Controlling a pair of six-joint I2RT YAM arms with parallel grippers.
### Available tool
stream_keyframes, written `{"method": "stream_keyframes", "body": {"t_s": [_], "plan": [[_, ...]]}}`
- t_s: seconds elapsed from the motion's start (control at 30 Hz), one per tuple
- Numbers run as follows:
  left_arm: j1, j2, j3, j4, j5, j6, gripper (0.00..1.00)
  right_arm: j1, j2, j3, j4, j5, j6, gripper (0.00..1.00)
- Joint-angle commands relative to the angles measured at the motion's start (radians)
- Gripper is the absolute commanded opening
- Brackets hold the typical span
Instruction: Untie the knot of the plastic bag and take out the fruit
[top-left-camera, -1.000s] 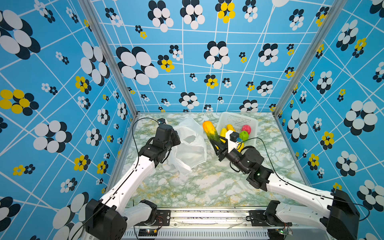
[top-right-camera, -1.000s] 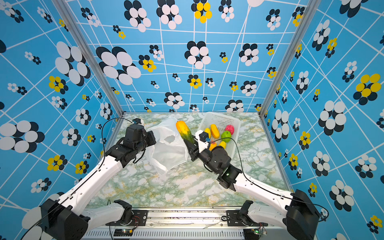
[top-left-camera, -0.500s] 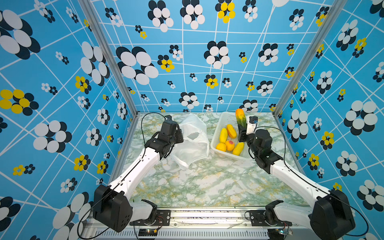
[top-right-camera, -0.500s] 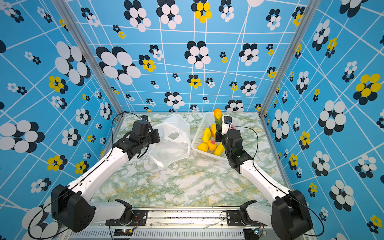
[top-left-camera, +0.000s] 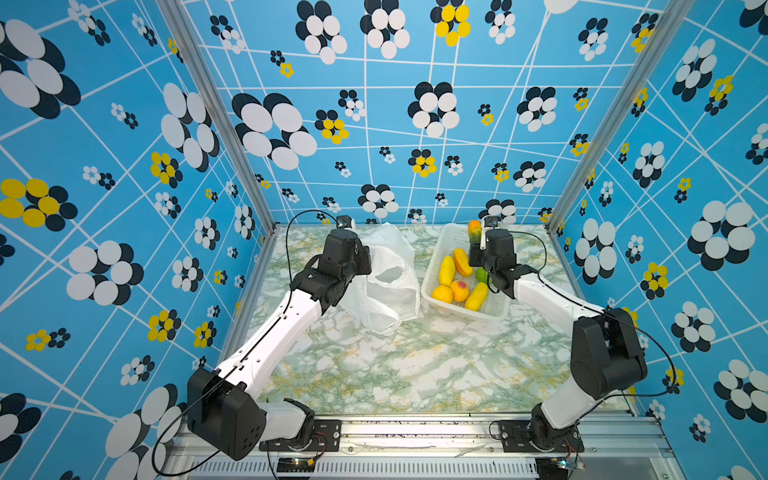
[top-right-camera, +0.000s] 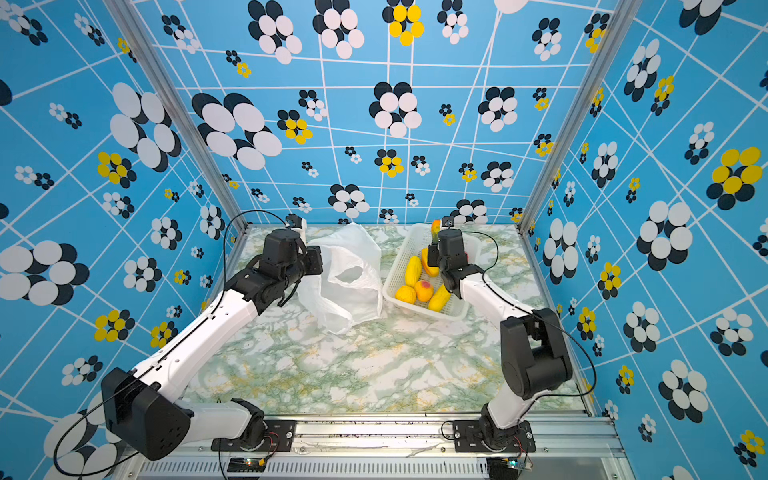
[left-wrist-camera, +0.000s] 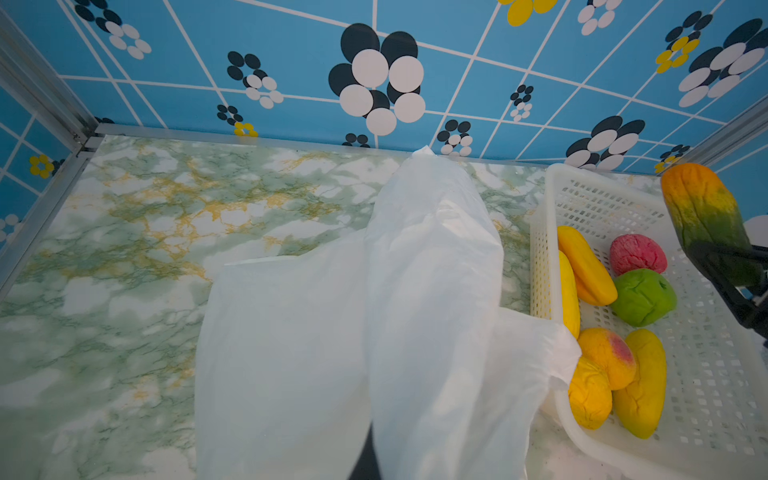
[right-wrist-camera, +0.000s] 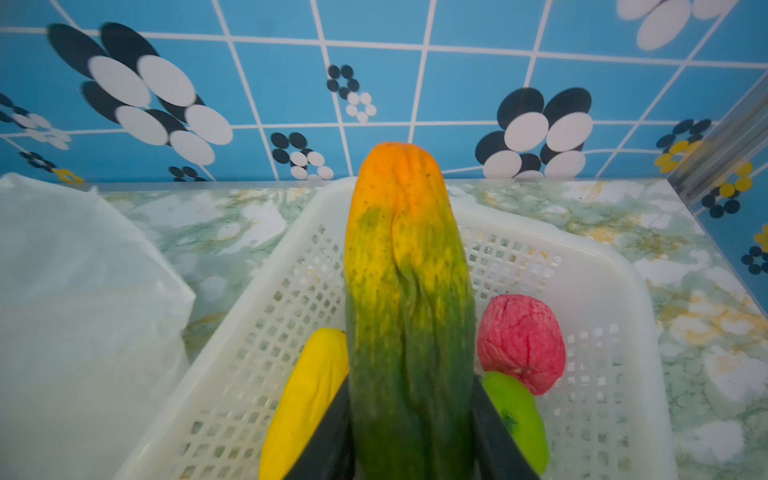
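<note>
My right gripper lowers toward the far end of the white basket next. It then releases the long green-to-orange fruit (top-left-camera: 474, 231) there, because the fruit already hangs over that end of the basket.
The white plastic bag (top-left-camera: 390, 286) lies limp left of the basket, and in the left wrist view a dark jaw tip shows at the bottom, against the bag (left-wrist-camera: 415, 291). My left gripper (top-left-camera: 365, 259) is shut on its edge. The knot is out of view; one handle loop gapes open. My right gripper (right-wrist-camera: 411, 436) is shut on a long green-to-orange fruit (right-wrist-camera: 407, 270), which stands upright over the far end of the white basket (top-left-camera: 469, 314). This fruit (top-left-camera: 474, 231) shows in both top views. Several fruits lie in the basket: yellow ones (top-left-camera: 446, 270), a peach (top-left-camera: 459, 289), a green apple (left-wrist-camera: 643, 297) and a pink-red one (left-wrist-camera: 638, 253).
The perforated basket (right-wrist-camera: 602, 257) stands at the back right of the marble table (top-left-camera: 415, 365), almost touching the bag. Blue patterned walls with metal corner posts (top-left-camera: 582, 174) close in the back and sides. Both arm bases sit at the front rail.
My right arm has swung from the middle of the table to the back right, carrying the green-orange fruit over the basket. The left gripper has shifted slightly back with the bag.
</note>
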Motion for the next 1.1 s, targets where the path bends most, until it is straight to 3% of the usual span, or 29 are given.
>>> {"method": "stream_keyframes", "body": {"t_s": [0.0,0.33,0.43,0.5,0.6,0.87,1.07], "plan": [[-0.019,0.016,0.012,-0.001,-0.024,0.034,0.0,-0.017,0.068,0.072,-0.139,-0.005,0.056,0.26],[-0.027,0.019,0.025,-0.003,-0.053,0.035,0.0,-0.025,0.172,0.138,-0.179,0.01,0.082,0.42],[-0.027,0.026,0.039,0.003,-0.067,0.037,0.0,-0.027,0.156,0.127,-0.174,0.024,0.089,0.59],[-0.026,0.043,0.073,-0.003,-0.103,0.042,0.0,-0.028,0.126,0.096,-0.144,0.033,0.093,0.8],[-0.018,0.077,0.153,-0.014,-0.127,0.059,0.0,-0.027,0.064,0.046,-0.109,0.034,0.106,0.96],[0.027,0.193,0.374,-0.006,-0.07,0.1,0.0,-0.027,-0.211,-0.175,0.055,0.001,0.133,0.99],[0.049,0.27,0.477,0.013,-0.028,0.126,0.0,-0.027,-0.374,-0.324,0.177,0.061,0.151,0.99]]}}
